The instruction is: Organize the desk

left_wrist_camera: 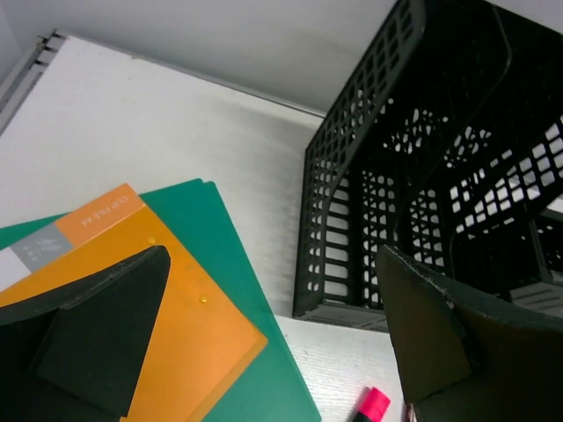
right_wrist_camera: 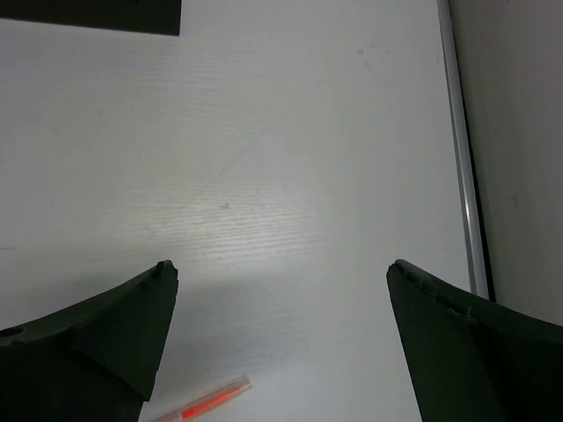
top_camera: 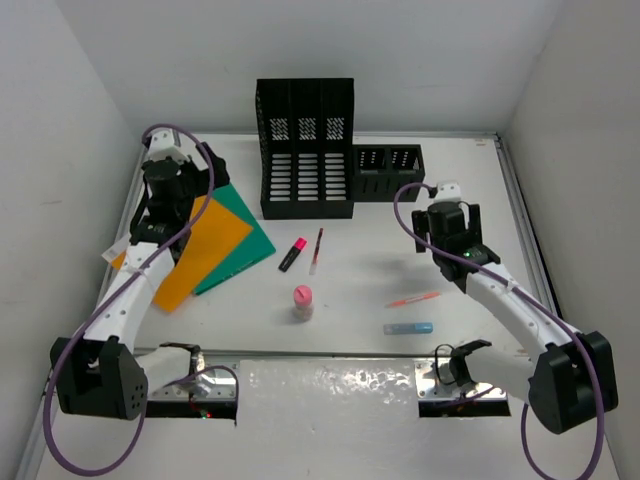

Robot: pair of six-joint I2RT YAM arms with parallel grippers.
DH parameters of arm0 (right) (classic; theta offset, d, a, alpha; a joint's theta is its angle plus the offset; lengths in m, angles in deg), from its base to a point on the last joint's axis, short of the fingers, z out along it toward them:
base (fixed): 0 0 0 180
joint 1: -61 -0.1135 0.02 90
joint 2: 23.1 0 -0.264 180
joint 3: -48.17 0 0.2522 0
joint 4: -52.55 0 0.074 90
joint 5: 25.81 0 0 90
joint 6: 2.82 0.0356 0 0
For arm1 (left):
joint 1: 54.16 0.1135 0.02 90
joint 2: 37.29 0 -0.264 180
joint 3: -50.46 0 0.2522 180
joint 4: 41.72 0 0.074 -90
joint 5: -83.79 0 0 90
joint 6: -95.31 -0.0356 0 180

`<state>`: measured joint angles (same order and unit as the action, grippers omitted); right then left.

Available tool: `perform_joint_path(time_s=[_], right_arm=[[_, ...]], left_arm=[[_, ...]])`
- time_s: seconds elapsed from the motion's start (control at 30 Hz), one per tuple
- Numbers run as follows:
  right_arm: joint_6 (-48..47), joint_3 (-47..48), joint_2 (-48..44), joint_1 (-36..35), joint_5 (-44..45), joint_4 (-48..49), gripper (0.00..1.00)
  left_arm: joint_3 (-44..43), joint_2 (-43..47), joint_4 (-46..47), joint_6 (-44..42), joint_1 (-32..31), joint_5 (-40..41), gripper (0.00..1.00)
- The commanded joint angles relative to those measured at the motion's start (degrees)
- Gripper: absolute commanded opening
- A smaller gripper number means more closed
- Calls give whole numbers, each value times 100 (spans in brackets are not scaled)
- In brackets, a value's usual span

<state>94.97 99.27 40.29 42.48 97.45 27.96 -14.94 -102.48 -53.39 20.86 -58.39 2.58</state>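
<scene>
My right gripper swings to the left in the top view next, turns and lowers to close on the bottle's pink cap, since it faces straight up.
The white desk holds scattered items. An orange folder lies on a green folder at the left. A pink highlighter and a red pen lie in front of the black file holder. A pink-capped small bottle, an orange pen and a light blue stick lie nearer. My left gripper is open and empty above the folders. My right gripper is open and empty above bare desk, just beyond the orange pen.
A small black organizer stands right of the file holder, which fills the upper right of the left wrist view. A metal rail runs along the desk's right edge. White walls enclose the back and sides.
</scene>
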Motion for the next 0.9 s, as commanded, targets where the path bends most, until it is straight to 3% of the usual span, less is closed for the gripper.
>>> perform_joint_path(time_s=[0.0, 0.1, 0.23, 0.33, 0.4, 0.53, 0.67, 0.77, 0.87], right_arm=[[205, 36, -108, -11, -11, -279, 99], [179, 115, -134, -2, -792, -464, 99], [144, 483, -213, -2, -2250, -692, 89], [126, 931, -205, -107, -3428, -1182, 87], [30, 1169, -161, -256, -3588, -1447, 87], [-225, 1906, 93, -993, -3370, -1896, 85], [-156, 2242, 645, -1899, -3343, -1616, 85], [-15, 2304, 989, -2706, -3343, -1343, 84], [126, 2330, 1446, -3286, -3106, -1089, 82]], left_arm=[[-259, 191, -121, 88, -69, -439, 100], [-172, 296, 133, 202, -69, -1265, 100], [-144, 165, 161, 1098, -104, -1932, 100], [187, 278, -154, 1126, -472, -1497, 100], [268, 270, -673, 1178, -648, -1223, 100], [838, 559, -1219, 1240, -904, -1503, 100], [1138, 1148, -1544, 1135, -975, -1511, 100], [1454, 1605, -1264, 1187, -992, -2249, 100], [1297, 2061, -1857, 1318, -992, -2190, 99]])
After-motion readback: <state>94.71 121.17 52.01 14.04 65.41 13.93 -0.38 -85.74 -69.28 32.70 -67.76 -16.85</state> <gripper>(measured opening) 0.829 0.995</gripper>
